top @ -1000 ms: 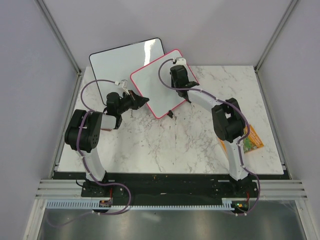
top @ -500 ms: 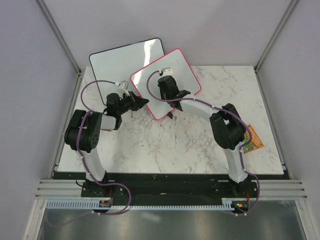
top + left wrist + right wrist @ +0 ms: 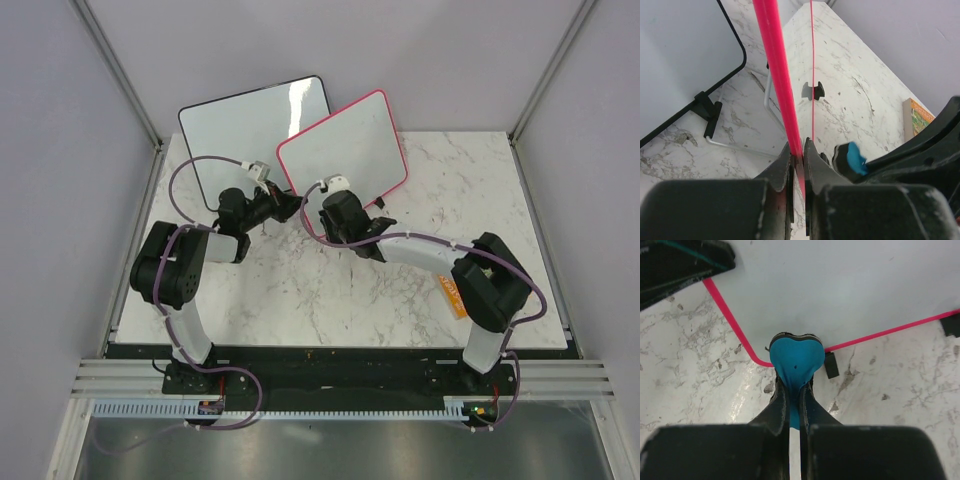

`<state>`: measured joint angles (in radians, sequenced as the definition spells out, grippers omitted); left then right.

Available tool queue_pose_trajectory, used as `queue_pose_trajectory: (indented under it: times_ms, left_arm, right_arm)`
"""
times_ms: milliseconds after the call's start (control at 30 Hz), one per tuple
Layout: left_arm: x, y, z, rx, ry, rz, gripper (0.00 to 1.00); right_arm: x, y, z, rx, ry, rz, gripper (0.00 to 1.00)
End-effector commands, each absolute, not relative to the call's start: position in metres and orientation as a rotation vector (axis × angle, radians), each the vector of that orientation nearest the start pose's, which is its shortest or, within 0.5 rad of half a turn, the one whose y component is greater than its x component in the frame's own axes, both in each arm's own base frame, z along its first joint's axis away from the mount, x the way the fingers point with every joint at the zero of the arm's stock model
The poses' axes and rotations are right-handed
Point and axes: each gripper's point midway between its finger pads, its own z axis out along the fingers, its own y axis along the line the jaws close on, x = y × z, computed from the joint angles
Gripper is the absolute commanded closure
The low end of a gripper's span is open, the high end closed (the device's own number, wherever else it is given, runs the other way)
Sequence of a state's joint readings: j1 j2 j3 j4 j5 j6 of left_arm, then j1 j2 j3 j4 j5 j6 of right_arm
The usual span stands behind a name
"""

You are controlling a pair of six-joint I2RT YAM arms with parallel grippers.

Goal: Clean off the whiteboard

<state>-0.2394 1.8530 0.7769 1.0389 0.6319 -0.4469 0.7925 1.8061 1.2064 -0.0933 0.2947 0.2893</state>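
Observation:
I will next move my right gripper back and down, off the board's lower corner, to release the eraser (image 3: 795,357) on the bare tabletop before it, since the board's side looks blank.
The pink-framed whiteboard (image 3: 342,140) stands tilted up at the back of the table; its face (image 3: 840,285) looks blank, with no writing that I can see. My left gripper (image 3: 292,205) is shut on the board's pink edge (image 3: 782,85) at its near left side. My right gripper (image 3: 330,197) is shut on a blue eraser (image 3: 795,357), which rests at the board's lower corner beside a small black foot (image 3: 830,365). The eraser also shows in the left wrist view (image 3: 854,157).
A larger black-framed whiteboard (image 3: 245,120) leans behind on the left, on wire legs (image 3: 740,147). An orange packet (image 3: 453,296) lies on the marble table (image 3: 330,300), partly under my right arm. Walls close in the back and sides.
The right gripper has slid the eraser from the board's upper right down to its lower corner. The board has tipped more upright and shifted right, held by the left gripper.

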Motion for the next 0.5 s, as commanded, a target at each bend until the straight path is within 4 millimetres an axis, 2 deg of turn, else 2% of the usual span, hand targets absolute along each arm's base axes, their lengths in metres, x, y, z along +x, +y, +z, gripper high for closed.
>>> queue_pose_trajectory:
  times_ms: [0,267,467]
  left_arm:
    - [0.412,-0.23,0.13,0.499,1.626,-0.966,0.98]
    - [0.411,-0.229,0.126,0.474,1.667,-0.976,0.98]
    - [0.406,-0.226,0.122,0.452,1.696,-0.969,0.98]
  right_arm:
    - [0.38,0.297,0.145,-0.271,2.078,0.257,1.0]
    - [0.366,0.262,0.135,-0.226,2.138,0.163,1.0]
    - [0.34,0.243,0.104,-0.226,2.247,0.125,1.0]
